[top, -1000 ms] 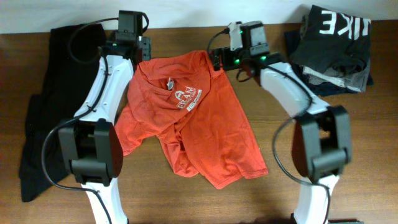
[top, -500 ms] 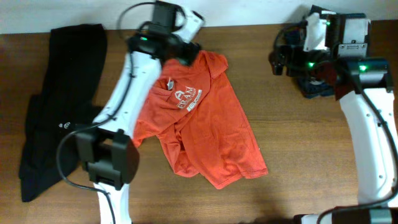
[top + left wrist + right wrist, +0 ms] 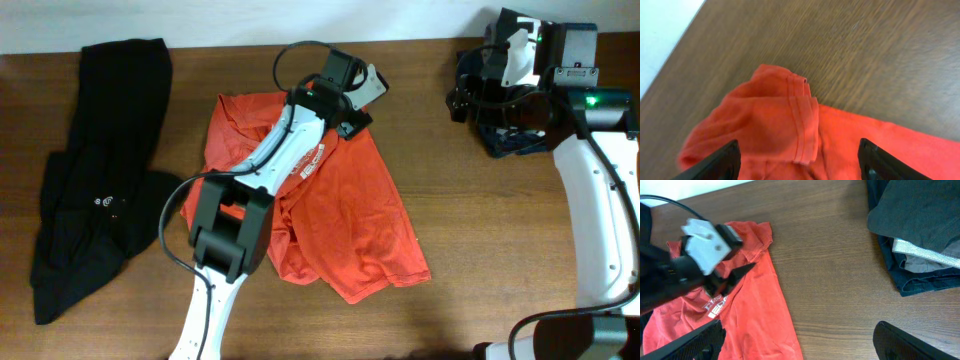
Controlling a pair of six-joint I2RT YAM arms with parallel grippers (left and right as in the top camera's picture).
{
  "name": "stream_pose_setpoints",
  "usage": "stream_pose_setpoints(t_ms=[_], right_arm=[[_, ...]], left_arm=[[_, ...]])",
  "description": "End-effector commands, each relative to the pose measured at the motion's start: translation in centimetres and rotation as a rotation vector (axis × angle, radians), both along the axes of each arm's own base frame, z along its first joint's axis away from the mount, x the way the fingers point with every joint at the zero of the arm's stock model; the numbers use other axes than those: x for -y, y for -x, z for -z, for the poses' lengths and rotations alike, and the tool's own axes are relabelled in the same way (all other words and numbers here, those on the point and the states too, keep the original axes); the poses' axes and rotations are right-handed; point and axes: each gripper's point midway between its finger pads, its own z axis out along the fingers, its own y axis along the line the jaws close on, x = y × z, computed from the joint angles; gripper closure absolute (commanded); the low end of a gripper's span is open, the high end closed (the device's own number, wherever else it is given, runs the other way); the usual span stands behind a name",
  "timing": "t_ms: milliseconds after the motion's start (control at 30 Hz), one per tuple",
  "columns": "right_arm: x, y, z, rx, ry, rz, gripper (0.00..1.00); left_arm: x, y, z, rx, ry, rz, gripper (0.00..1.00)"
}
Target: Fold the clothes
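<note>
My left gripper lowers onto that hemmed sleeve edge point(image 3: 806, 127) next and closes on it, since the sleeve's stitched hem lies folded over between my open fingers.
The clothes, a red-orange T-shirt point(image 3: 340, 220) with white lettering, lie crumpled in the middle of the table. My left gripper point(image 3: 352, 118) hovers open over the shirt's upper right sleeve. In the left wrist view that sleeve point(image 3: 785, 120), with its stitched hem folded over, lies between the wide-apart fingers point(image 3: 715, 162), and nothing is gripped. My right gripper point(image 3: 462, 98) stands open at the far right, away from the shirt. The right wrist view shows the shirt's right edge point(image 3: 755, 310) and bare wood between its fingers point(image 3: 910, 340).
A long black garment point(image 3: 100, 170) lies along the left side of the table. A dark and grey folded stack point(image 3: 515, 135) sits at the back right under the right arm, and it also shows in the right wrist view as the stack point(image 3: 920, 220).
The left arm swung from the shirt's upper left to its upper right sleeve. The right arm left the shirt's right shoulder and moved to the far right by the stack. The shirt's upper left now lies spread.
</note>
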Motion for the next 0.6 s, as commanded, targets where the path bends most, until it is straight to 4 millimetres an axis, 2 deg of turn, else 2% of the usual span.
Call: stream_pose_setpoints(t_ms=[0, 233, 567], right_arm=[[0.2, 0.0, -0.2, 0.005, -0.008, 0.009, 0.01], [0.2, -0.1, -0.2, 0.01, -0.006, 0.008, 0.01], [0.2, -0.5, -0.4, 0.024, -0.004, 0.006, 0.01]], left_arm=[[-0.1, -1.0, 1.6, 0.029, -0.035, -0.012, 0.26], [0.4, -2.5, 2.5, 0.082, -0.01, -0.04, 0.26], [1.0, -2.6, 3.6, 0.078, 0.006, -0.044, 0.27]])
